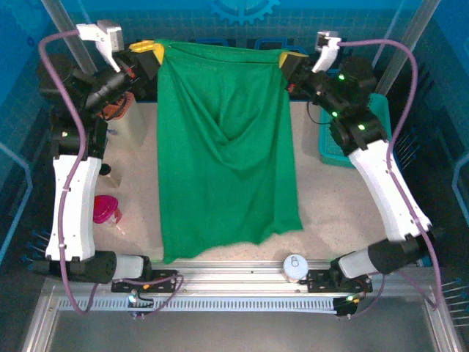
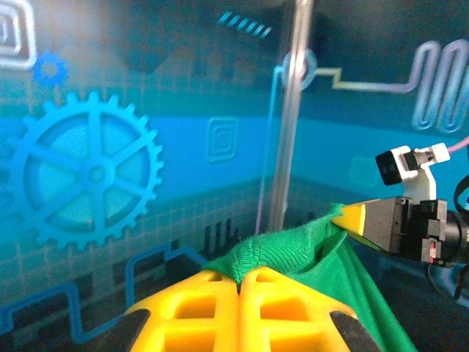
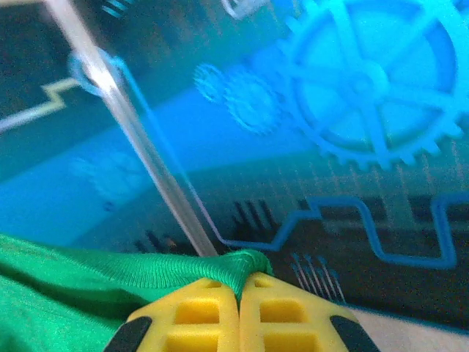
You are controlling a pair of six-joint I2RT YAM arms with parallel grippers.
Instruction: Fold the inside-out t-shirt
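I need to move my left gripper down and slightly back next, so that the hanging shirt is laid on the table and its corner is let go.
The green inside-out t-shirt (image 1: 223, 139) hangs stretched between both grippers, its lower edge draped on the table near the front rail. My left gripper (image 1: 155, 50) is shut on the shirt's upper left corner; in the left wrist view the yellow jaws (image 2: 240, 282) pinch a ribbed green fold (image 2: 282, 249). My right gripper (image 1: 286, 57) is shut on the upper right corner; the right wrist view shows its jaws (image 3: 239, 287) clamped on the green hem (image 3: 146, 271). The right gripper's yellow tip (image 2: 352, 218) also shows in the left wrist view, holding the cloth.
A teal mesh basket (image 1: 330, 143) stands at the right behind the right arm. A pink cup (image 1: 105, 209) sits by the left arm, and a small white round object (image 1: 294, 265) lies on the front rail. An orange-brown item (image 1: 116, 108) is at the back left.
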